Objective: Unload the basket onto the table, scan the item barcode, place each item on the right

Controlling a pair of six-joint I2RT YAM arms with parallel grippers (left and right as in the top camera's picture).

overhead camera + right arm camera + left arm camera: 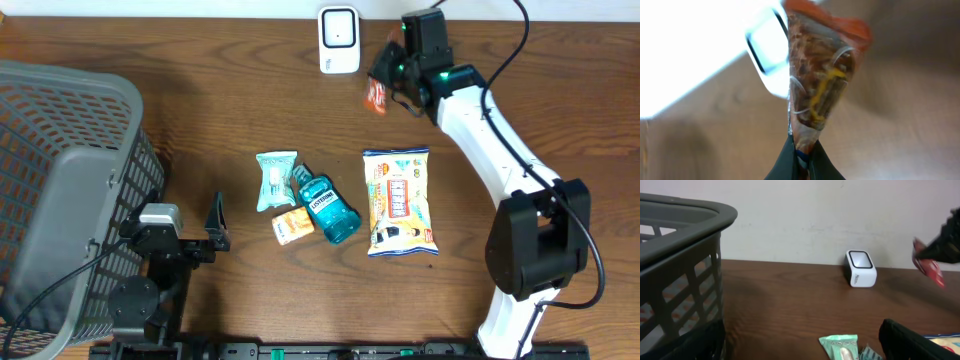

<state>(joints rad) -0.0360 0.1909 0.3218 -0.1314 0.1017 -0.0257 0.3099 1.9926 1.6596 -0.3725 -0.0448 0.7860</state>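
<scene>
I will next swing my right gripper to the right in the overhead view, over the bare wood and back, and release the packet there, clear of the items in the middle of the table.
My right gripper (pixel 388 82) is shut on a small red-orange snack packet (pixel 376 96), held above the table just right of the white barcode scanner (pixel 338 40) at the back edge. In the right wrist view the packet (pixel 822 75) hangs from the closed fingertips of that gripper (pixel 802 160), with the scanner (pixel 767 50) blurred behind it on the left. From the left wrist I see the scanner (pixel 861 269) and the packet (pixel 929 267) to its right. My left gripper (pixel 218 228) rests open at the front left, with nothing between its fingers (pixel 910 342).
A grey basket (pixel 60 180) fills the left side. Mid-table lie a green packet (pixel 275 178), a blue mouthwash bottle (pixel 325 207), a small orange box (pixel 293 226) and a large yellow snack bag (pixel 399 200).
</scene>
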